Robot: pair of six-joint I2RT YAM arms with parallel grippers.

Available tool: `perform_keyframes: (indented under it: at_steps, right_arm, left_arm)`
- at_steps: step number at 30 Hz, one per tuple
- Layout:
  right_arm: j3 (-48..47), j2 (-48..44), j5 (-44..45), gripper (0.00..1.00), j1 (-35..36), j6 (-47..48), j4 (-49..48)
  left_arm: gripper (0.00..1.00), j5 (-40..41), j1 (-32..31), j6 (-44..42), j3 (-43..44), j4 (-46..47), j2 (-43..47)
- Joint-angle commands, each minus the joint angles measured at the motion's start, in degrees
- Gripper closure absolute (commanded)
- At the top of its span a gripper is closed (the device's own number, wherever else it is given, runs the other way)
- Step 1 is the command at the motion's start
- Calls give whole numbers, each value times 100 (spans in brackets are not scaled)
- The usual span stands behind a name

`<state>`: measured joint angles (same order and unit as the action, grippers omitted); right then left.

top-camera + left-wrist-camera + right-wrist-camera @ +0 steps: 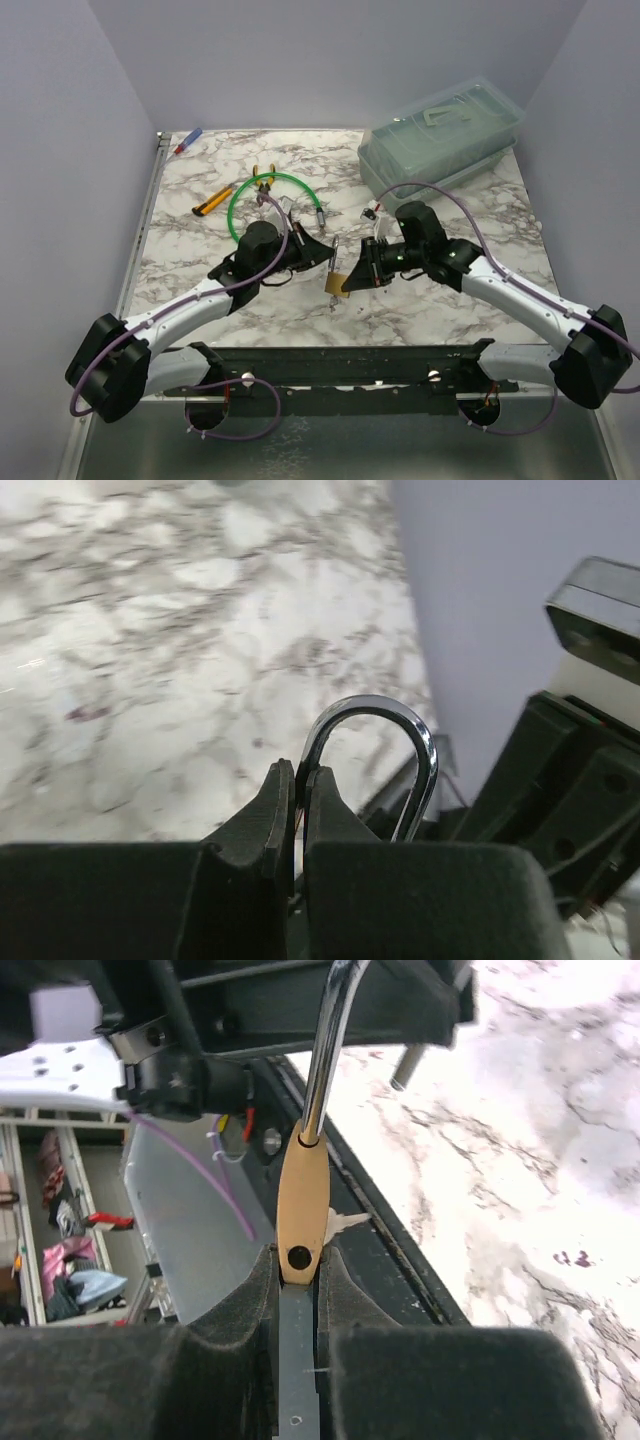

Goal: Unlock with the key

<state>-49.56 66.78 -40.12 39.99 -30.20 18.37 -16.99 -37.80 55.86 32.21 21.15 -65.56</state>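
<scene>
The right gripper comes down to the bare marble tabletop below and releases the padlock's body next, since one leg of the shackle point(375, 712) stands free of its brass body.
The small brass padlock point(338, 284) hangs in the air between my two grippers near the table's front middle. My left gripper point(322, 252) is shut on one leg of its chrome shackle point(375, 712); in the left wrist view the jaws point(300, 776) meet on that leg. My right gripper point(353, 276) is shut on the lower end of the brass body point(303, 1190), seen edge-on with a dark round hole facing the camera between the fingertips point(300, 1263). The small silver key sticks out of the bottom of the padlock. A tiny pale item point(372, 211) lies on the table behind the right gripper.
A green cable loop point(268, 196) with a silvery cylinder end point(320, 214) lies behind the left gripper. A yellow cutter point(212, 201) and a blue-red pen point(188, 141) lie at the back left. A clear lidded box point(440, 130) stands at the back right.
</scene>
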Motion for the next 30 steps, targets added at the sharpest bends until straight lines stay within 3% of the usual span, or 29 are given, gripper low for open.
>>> perform_keyframes:
  at_steps: [1, 4, 7, 17, 27, 30]
  right_arm:
    - [-131, 420, 668, 100, 16, -143, 118]
    - [-57, 770, 680, 99, 12, -352, -45]
    - [100, 1088, 571, 99, 17, -488, -435]
    - [156, 2375, 586, 99, 15, -514, -1283]
    - [-93, 3064, 1088, 99, 12, -364, -1287]
    - [-217, 3295, 1120, 100, 9, -345, -1296]
  left_arm:
    - [100, 1996, -133, -175, 422, -1928, -19]
    - [100, 2751, -374, -172, 611, -2532, -190]
    - [100, 3008, -472, -178, 635, -2595, -396]
    - [100, 3243, -524, -127, 803, -2589, -1261]
    - [100, 3584, -517, -322, 1021, -2589, -1890]
    - [92, 3660, -500, -460, 1174, -2589, -2115]
